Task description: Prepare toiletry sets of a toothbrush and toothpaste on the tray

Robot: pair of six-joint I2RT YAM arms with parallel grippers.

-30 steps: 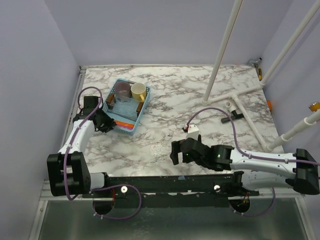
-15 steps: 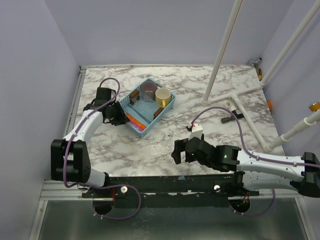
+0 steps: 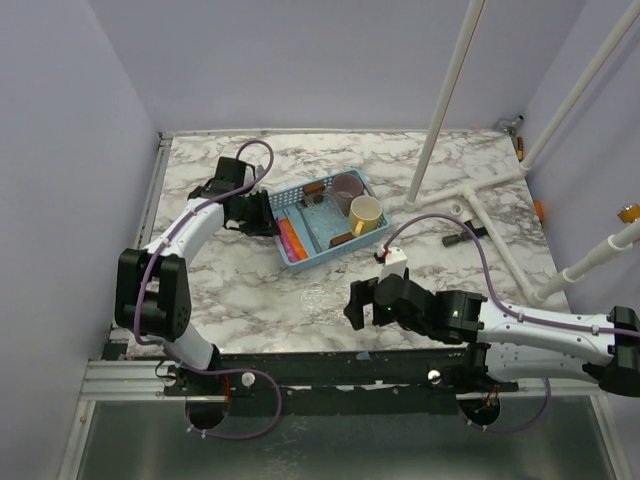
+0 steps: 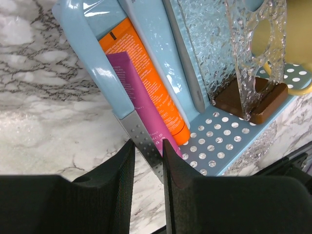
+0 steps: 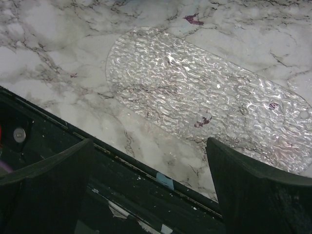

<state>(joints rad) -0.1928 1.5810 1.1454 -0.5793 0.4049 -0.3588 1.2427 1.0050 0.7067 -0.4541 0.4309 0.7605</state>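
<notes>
The slanted tray is to the right of my left gripper in the top view. I will swing the tray's pinched side [image 3: 283, 254] that way to square the tray, and then let go.
The tray [image 3: 322, 176] is a light blue perforated basket left of the table's middle. My left gripper [image 3: 268, 212] is shut on its left side wall; the wrist view shows my fingers [image 4: 148, 146] pinching the perforated wall [image 4: 142, 139]. Inside, against that wall, lie the orange toothpaste [image 4: 146, 73] and the pink-magenta toothpaste [image 4: 139, 100], also in the top view [image 3: 291, 238]. A thin grey-blue toothbrush handle [image 4: 187, 73] lies beside the orange tube. My right gripper [image 3: 355, 305] is open and empty over the table's front edge [image 5: 148, 146].
A purple-grey mug [image 3: 347, 186], a yellow mug [image 3: 364, 212] and brown blocks [image 3: 341, 238] stand in the basket. A clear bumpy oval mat [image 5: 204, 102] lies on the marble below my right gripper. White pipes [image 3: 470, 190] stand at the right.
My left gripper has dragged the basket to the right and turned it, with everything still inside. The right arm has hardly moved.
</notes>
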